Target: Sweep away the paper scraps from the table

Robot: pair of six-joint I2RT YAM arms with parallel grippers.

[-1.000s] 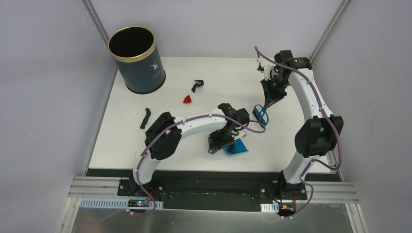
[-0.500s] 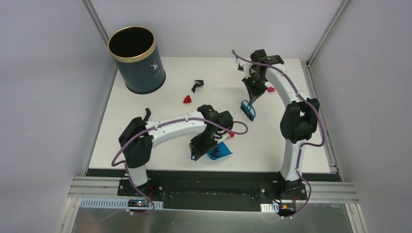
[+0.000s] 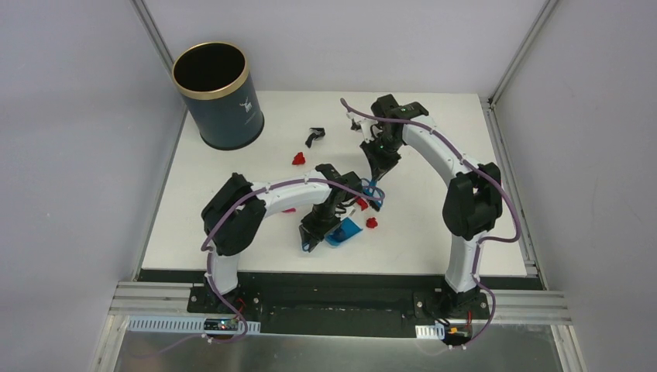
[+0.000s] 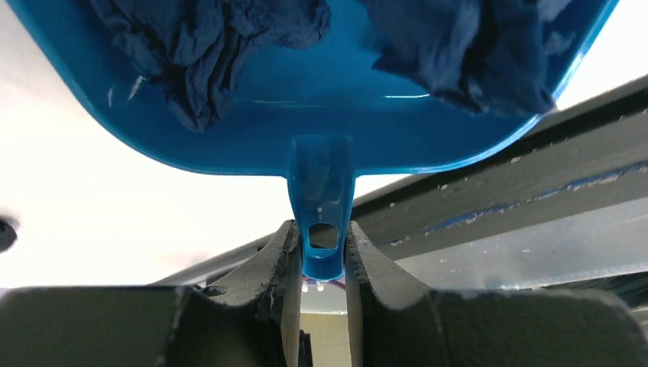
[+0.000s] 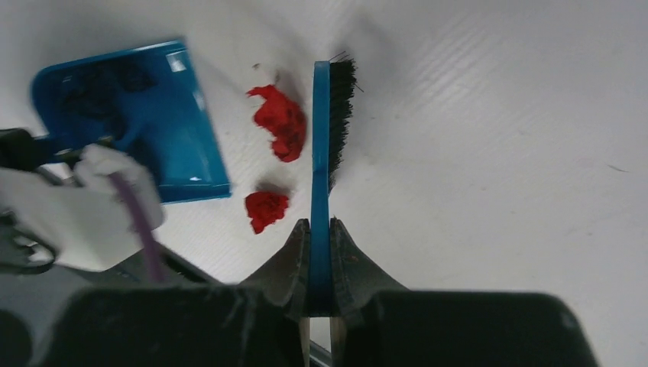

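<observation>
Red scraps are just beside the dustpan's opening. My left gripper should next draw back toward the table by the table's front edge (image 3: 367,253) and release the dustpan there.
My left gripper (image 3: 313,235) (image 4: 322,248) is shut on the handle of the blue dustpan (image 3: 345,229) (image 4: 306,138), which rests near the table's front middle. Dark blue crumpled paper scraps (image 4: 206,53) lie inside it. My right gripper (image 3: 377,172) (image 5: 320,229) is shut on the blue brush (image 3: 375,191) (image 5: 320,145), bristles down on the table (image 3: 434,225). Two red scraps (image 5: 281,126) (image 5: 265,209) lie between brush and dustpan (image 5: 145,115). One of them shows right of the dustpan (image 3: 372,223). Another red scrap (image 3: 298,159) and a black scrap (image 3: 314,136) lie farther back.
The dark blue gold-rimmed bin (image 3: 217,93) stands at the back left corner. Grey walls enclose the table on three sides. The black front edge (image 3: 333,275) runs just behind the arm bases. My left arm's elbow (image 3: 232,213) hangs over the left part of the table.
My right gripper has moved left and nearer with the brush, up to the dustpan. My left gripper has shifted the dustpan left. Two red scraps now lie beside the dustpan.
</observation>
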